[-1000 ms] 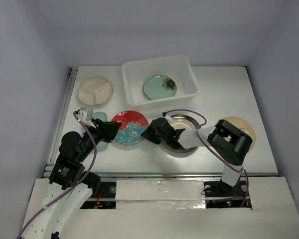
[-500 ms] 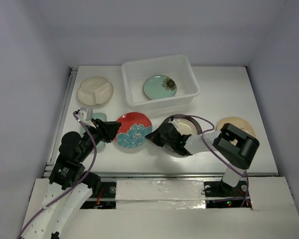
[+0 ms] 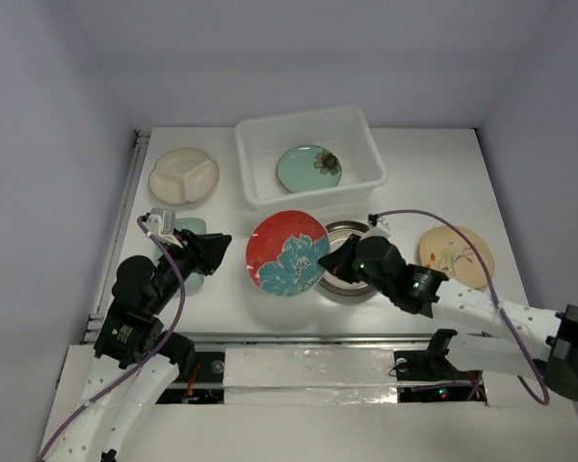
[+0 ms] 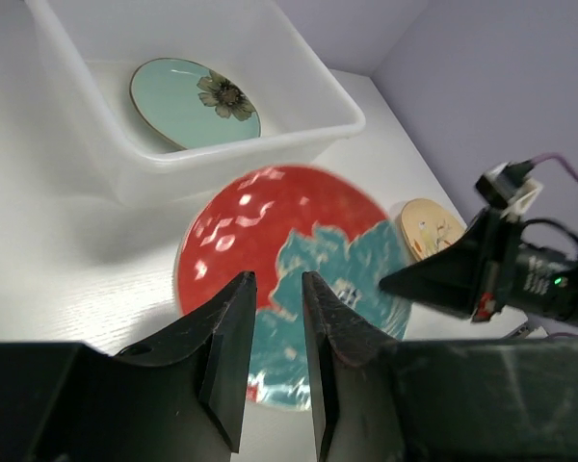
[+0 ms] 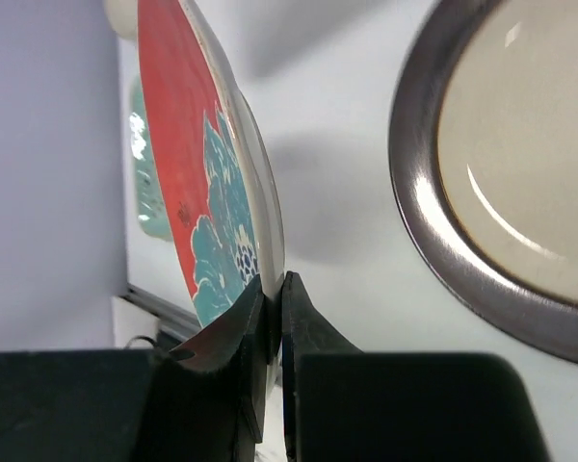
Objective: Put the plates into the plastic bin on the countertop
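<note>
My right gripper needs to rise and move outward over the bin's near side, then come down over the pale teal plate (image 3: 308, 168), because the red plate hangs outside.
My right gripper (image 3: 329, 264) (image 5: 275, 284) is shut on the rim of the red plate with the teal flower (image 3: 285, 252) (image 5: 197, 192) and holds it tilted up off the countertop (image 3: 424, 173), in front of the plastic bin (image 3: 308, 125). The pale teal plate (image 3: 308, 167) (image 4: 193, 101) lies in the bin. The dark-rimmed metallic plate (image 3: 354, 285) (image 5: 520, 192) lies under the right gripper. My left gripper (image 3: 217, 248) (image 4: 276, 284) is empty, its jaws a little apart, left of the red plate (image 4: 270, 231).
The cream divided plate (image 3: 184, 176) lies at the far left, the cream floral plate (image 3: 456, 256) at the right. The small mint plate (image 3: 191, 229) is partly hidden under my left gripper. A metal rail (image 3: 125, 221) runs along the left edge.
The right gripper has taken the red plate by its rim, lifted it and tilted it a little. The right arm has risen and stretched out to the right, uncovering the cream floral plate. The left arm has stayed put.
</note>
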Robot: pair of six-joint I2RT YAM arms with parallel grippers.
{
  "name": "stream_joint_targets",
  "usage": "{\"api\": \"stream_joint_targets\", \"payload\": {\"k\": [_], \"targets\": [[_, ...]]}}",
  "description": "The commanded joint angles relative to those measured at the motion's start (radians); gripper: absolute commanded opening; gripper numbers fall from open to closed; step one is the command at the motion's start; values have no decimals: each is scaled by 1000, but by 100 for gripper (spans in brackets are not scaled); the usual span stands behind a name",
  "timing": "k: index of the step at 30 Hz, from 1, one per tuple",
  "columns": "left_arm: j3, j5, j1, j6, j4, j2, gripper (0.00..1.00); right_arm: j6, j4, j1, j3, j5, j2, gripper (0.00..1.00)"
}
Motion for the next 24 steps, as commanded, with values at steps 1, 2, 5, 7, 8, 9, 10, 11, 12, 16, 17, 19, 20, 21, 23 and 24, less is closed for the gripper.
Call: {"api": "stream_joint_targets", "payload": {"k": [1,2,5,7,8,9,10,11,12,16,17,19,20,21,23,24], "targets": [[-6,-15,14,-5,37,-12,23,-73,134,-75,134,60,-101,0],[-6,-15,14,-5,37,-10,23,-116,134,-105,171,49,-102,0],[-7,-15,14,-6,37,-10,23,-188,180,-249,254,-37,-61,0],[-7,-17,14,-6,37,-7,23,-217,212,-348,314,-103,-8,0],[-9,-17,14,-6,38,-7,23,-240,219,-376,349,-123,60,0],[-9,-17,14,-6,38,-7,23,-248,223,-401,427,-143,98,0],[-9,-17,14,-8,38,-6,23,-257,223,-440,467,-163,137,0],[-9,-15,14,-8,38,-6,23,-276,220,-459,507,-163,175,0],[-10,-14,14,-8,38,-4,24,-279,204,-477,548,-167,253,0],[-10,-9,14,-8,41,-6,24,-260,202,-571,738,-276,440,0],[-10,-8,14,-8,41,-4,24,-257,193,-592,772,-285,479,0],[-12,-3,14,-8,43,-7,24,-259,171,-602,831,-317,581,0],[-12,-3,14,-8,44,-7,25,-257,159,-602,887,-322,614,0],[-12,-1,14,-8,44,-7,25,-250,148,-615,912,-337,646,0],[-13,0,14,-8,43,-9,25,-221,159,-625,950,-393,723,0],[-13,0,14,-8,44,-9,25,-213,171,-625,960,-399,741,0]]}}
